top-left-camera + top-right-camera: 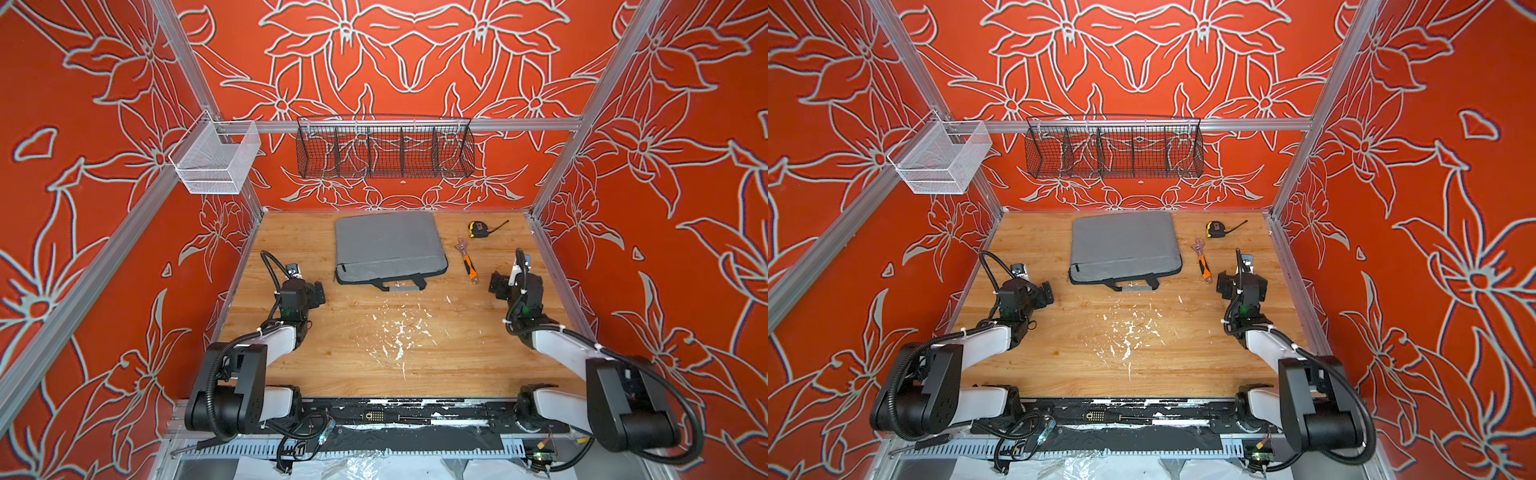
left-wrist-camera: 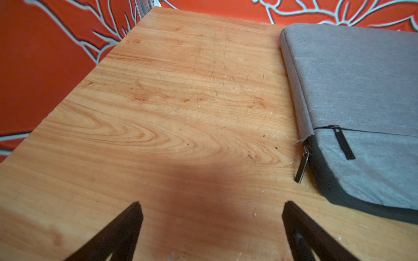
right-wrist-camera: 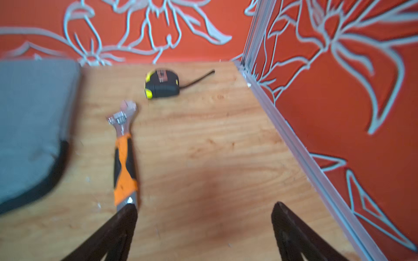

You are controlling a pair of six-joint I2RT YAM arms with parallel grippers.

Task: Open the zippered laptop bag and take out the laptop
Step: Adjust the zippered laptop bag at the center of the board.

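Observation:
I need to reach outward with my left gripper next, turn it toward the bag (image 1: pixel 390 245) and lower it to pinch the edge of the fabric where the zipper ends. That edge is outward of my left gripper and below it.
The grey zippered laptop bag (image 1: pixel 390 245) (image 1: pixel 1125 245) lies flat and zipped at the back middle of the wooden table, with its black handle (image 1: pixel 401 284) toward me. The laptop is hidden. In the left wrist view the bag's corner (image 2: pixel 362 101) shows a metal zipper pull (image 2: pixel 302 167) lying on the wood. My left gripper (image 1: pixel 318 293) (image 2: pixel 211 203) hovers open over bare wood, to the left of the bag's near corner. To the right of the bag, my right gripper (image 1: pixel 496 286) (image 3: pixel 204 206) is open and empty. One of its fingers is by the wrench's handle end.
An orange-handled adjustable wrench (image 1: pixel 467 262) (image 3: pixel 124 158) lies between the bag and my right gripper. A black-and-yellow tape measure (image 1: pixel 478 228) (image 3: pixel 161 84) sits behind it. A black wire basket (image 1: pixel 384 147) and a white mesh basket (image 1: pixel 216 158) hang on the frame. White flecks (image 1: pixel 399 332) dot the table's front.

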